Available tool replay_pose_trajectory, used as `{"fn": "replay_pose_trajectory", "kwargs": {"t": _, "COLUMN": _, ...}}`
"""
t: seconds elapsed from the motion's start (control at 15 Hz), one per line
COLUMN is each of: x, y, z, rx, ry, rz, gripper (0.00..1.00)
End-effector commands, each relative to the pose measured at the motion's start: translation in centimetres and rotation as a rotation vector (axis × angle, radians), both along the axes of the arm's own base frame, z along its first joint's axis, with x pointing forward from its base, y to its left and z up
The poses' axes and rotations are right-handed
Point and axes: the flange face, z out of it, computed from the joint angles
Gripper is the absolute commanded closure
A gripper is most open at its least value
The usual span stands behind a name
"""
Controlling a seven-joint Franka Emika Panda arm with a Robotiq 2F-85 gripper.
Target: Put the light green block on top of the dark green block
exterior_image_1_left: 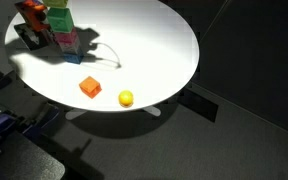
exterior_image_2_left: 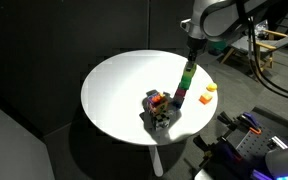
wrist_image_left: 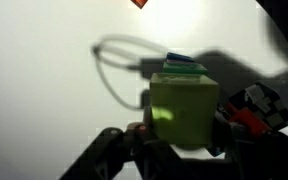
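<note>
My gripper will shift slightly toward the orange-red cube next, then lower the light green block, as a dark green sliver shows past it.
In the wrist view the light green block (wrist_image_left: 184,108), a pale lime cube, sits between the fingers of my gripper (wrist_image_left: 176,145), which is shut on it. Just beyond it shows a sliver of the dark green block (wrist_image_left: 184,66), the top of the multicoloured tower. In an exterior view the gripper (exterior_image_2_left: 191,52) hangs directly over the tower, with the dark green block (exterior_image_2_left: 187,73) close below it. In an exterior view the tower's dark green block (exterior_image_1_left: 59,20) stands at the table's far left; the gripper is cut off by the top edge there.
An orange-red cube (exterior_image_1_left: 90,88) and a yellow ball (exterior_image_1_left: 125,98) lie near the round white table's edge (exterior_image_1_left: 174,70). Red and dark toy parts (exterior_image_2_left: 157,103) cluster at the tower's foot. The thin shadow of my cable (wrist_image_left: 112,62) loops on the table beside the tower.
</note>
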Motion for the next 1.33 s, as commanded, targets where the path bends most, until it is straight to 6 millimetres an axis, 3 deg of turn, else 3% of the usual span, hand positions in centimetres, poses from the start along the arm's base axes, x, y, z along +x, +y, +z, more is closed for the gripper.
{"fn": "replay_pose_trajectory", "kwargs": {"t": 0.0, "x": 0.0, "y": 0.2, "z": 0.2, "rx": -0.020, "ry": 0.013, "rz": 0.019, "gripper": 0.70}}
{"fn": "replay_pose_trajectory", "kwargs": {"t": 1.27, "x": 0.3, "y": 0.4, "z": -1.7, "rx": -0.012, "ry": 0.039, "rz": -0.027, "gripper": 0.70}}
